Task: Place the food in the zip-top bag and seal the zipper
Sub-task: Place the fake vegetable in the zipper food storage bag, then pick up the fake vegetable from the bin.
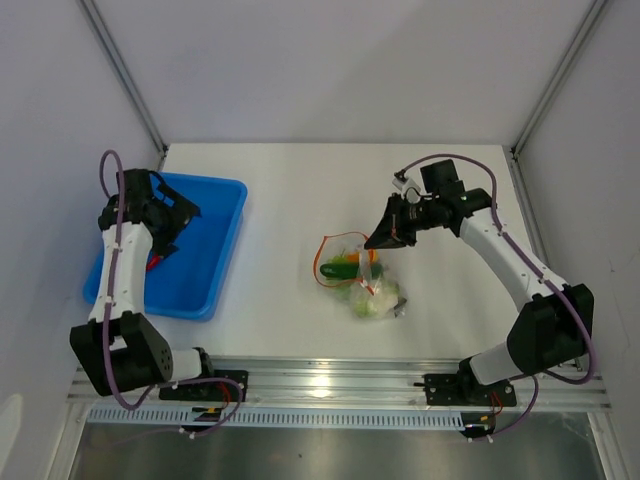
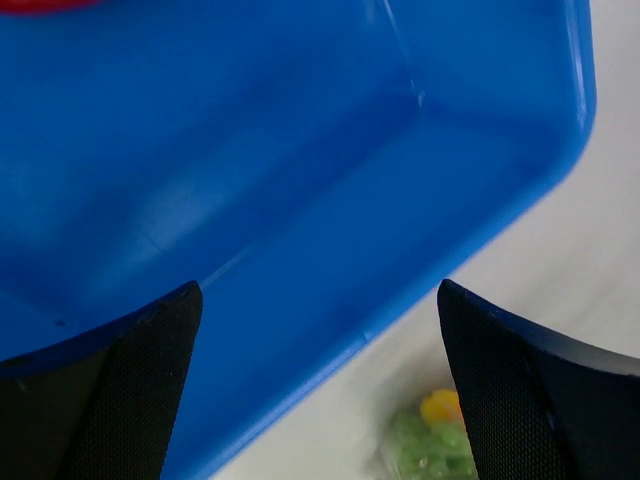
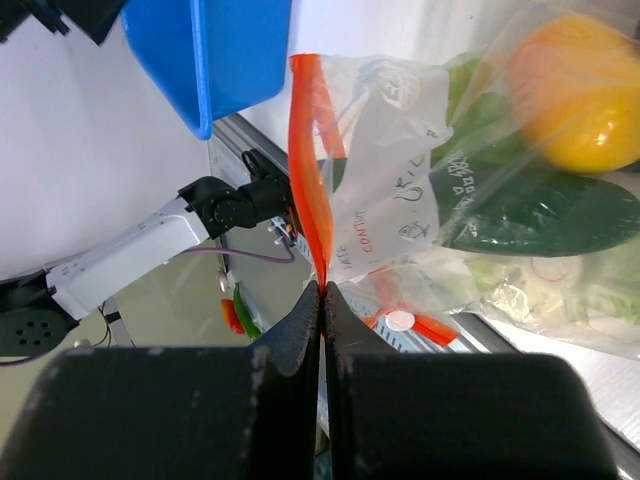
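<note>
My left gripper is open and needs to lower its fingers to its left in the top view around the red chili, which lies below the gripper on that side and is still out of the bag.
The clear zip-top bag lies mid-table with its orange-red zipper gaping open in a loop. Inside it are the dark green cucumber, an orange-yellow piece and pale green food. My right gripper is shut on the zipper at the bag's mouth edge; the cucumber and orange-yellow piece show through the plastic. My left gripper is open and empty above the blue tray, where the red chili lies.
In the left wrist view my gripper hangs over the blue tray's floor, with the chili at the top edge and the bagged food beyond the rim. A metal rail runs along the near edge. Frame posts stand at the back corners.
</note>
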Available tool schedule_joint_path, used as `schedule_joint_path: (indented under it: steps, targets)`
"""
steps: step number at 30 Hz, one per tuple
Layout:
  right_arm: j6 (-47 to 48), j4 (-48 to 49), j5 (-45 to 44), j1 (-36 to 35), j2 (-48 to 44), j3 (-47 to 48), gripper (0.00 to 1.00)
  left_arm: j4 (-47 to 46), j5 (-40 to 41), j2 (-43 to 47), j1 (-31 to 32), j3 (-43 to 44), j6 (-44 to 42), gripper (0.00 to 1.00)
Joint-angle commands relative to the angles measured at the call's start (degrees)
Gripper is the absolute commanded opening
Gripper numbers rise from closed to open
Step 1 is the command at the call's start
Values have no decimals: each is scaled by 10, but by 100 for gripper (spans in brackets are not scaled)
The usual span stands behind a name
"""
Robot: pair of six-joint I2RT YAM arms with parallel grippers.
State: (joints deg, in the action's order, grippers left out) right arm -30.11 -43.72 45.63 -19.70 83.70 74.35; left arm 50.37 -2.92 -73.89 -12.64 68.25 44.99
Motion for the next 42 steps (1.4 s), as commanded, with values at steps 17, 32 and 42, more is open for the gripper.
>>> schedule_joint_path:
  steps: [17,32,42]
  targets:
    - [47,7,13,2,67,4,0,-287,182,-145,-85,-17,-137,100]
    - [51,0,16,10,102,17,0,-235,158,-292,-89,56,-156,100]
    - [42,8,24,13,115,18,0,-142,136,-373,-91,136,-170,99]
